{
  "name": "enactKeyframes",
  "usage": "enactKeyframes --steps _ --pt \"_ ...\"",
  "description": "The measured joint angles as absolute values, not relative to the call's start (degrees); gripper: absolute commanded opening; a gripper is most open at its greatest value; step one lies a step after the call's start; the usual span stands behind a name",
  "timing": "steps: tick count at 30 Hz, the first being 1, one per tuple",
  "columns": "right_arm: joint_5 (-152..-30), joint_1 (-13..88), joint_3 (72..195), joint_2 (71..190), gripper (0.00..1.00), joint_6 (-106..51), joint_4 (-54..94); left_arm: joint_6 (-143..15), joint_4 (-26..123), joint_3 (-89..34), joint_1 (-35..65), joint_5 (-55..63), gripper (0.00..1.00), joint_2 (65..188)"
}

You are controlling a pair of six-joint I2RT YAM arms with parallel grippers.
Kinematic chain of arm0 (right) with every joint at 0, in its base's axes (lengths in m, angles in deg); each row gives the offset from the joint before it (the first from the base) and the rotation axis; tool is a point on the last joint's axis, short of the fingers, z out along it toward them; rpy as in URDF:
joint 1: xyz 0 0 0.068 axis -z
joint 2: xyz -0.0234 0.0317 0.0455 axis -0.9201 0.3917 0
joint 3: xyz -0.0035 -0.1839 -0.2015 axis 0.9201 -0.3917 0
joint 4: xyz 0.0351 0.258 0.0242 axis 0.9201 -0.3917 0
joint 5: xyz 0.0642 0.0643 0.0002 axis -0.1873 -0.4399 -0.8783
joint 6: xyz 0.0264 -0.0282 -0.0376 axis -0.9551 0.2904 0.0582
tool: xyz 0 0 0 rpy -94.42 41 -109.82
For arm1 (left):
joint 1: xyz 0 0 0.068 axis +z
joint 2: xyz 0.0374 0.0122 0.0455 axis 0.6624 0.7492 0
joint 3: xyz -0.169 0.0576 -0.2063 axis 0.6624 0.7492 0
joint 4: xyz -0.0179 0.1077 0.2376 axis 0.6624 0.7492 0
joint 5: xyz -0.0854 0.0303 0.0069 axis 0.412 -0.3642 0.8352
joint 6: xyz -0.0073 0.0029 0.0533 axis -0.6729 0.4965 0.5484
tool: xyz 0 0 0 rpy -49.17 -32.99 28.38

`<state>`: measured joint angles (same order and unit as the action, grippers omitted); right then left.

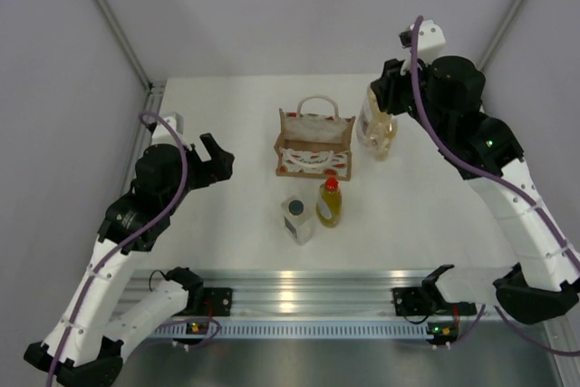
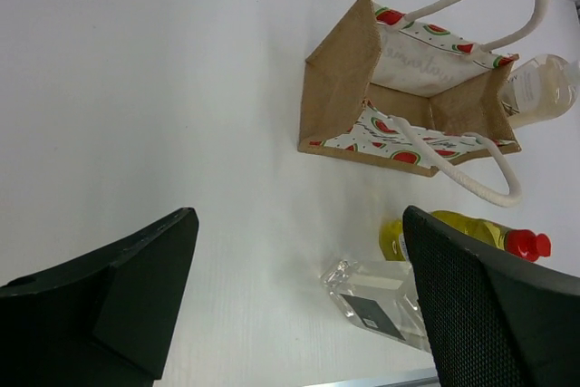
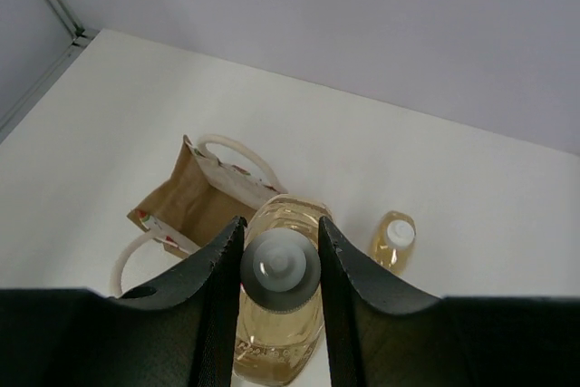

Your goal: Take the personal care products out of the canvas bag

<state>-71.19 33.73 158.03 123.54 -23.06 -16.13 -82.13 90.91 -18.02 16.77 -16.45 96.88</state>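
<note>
Next, my right gripper moves back and down to stand the held amber bottle on the table beside the yellow red-capped bottle (image 1: 329,203), as the table lies bare there.
The canvas bag (image 1: 314,144) stands upright mid-table, mouth open; in the left wrist view (image 2: 340,88) its inside looks empty. My right gripper (image 3: 281,227) is shut on the whitish cap of a slim amber bottle (image 3: 276,342), held upright just right of the bag (image 3: 195,201); it also shows in the top view (image 1: 379,131). I cannot tell if its base touches the table. A second amber bottle (image 3: 394,240) stands to its right. The yellow red-capped bottle (image 1: 329,203) and the squarish pale bottle (image 1: 297,217) stand before the bag. My left gripper (image 2: 299,224) is open and empty, left of them.
The metal rail (image 1: 299,292) runs along the near table edge. A corner post (image 1: 109,15) and the grey walls close the back and sides. The bag's looped handles (image 2: 471,183) stick out front and back.
</note>
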Motion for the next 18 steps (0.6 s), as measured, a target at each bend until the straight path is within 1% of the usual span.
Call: enactKeyframes --steps 4,9,14,18 --pt "-69.55 33.73 149.31 115.30 0.00 -23.21 -15.84 -80.21 92.66 -17.91 16.77 -17.66 0.99 94.02" --pt "-68.02 33.73 135.39 106.23 0.00 -24.26 -15.01 -77.28 93.12 -16.18 16.77 -20.70 0.99 91.99" --pt "-67.15 33.73 123.82 100.89 0.00 -25.27 -14.01 -77.13 93.60 -12.73 16.77 -22.99 0.99 92.47" --pt "-67.26 33.73 114.27 97.55 0.00 -26.62 -9.74 -77.50 94.10 -10.98 16.77 -23.62 0.99 94.11"
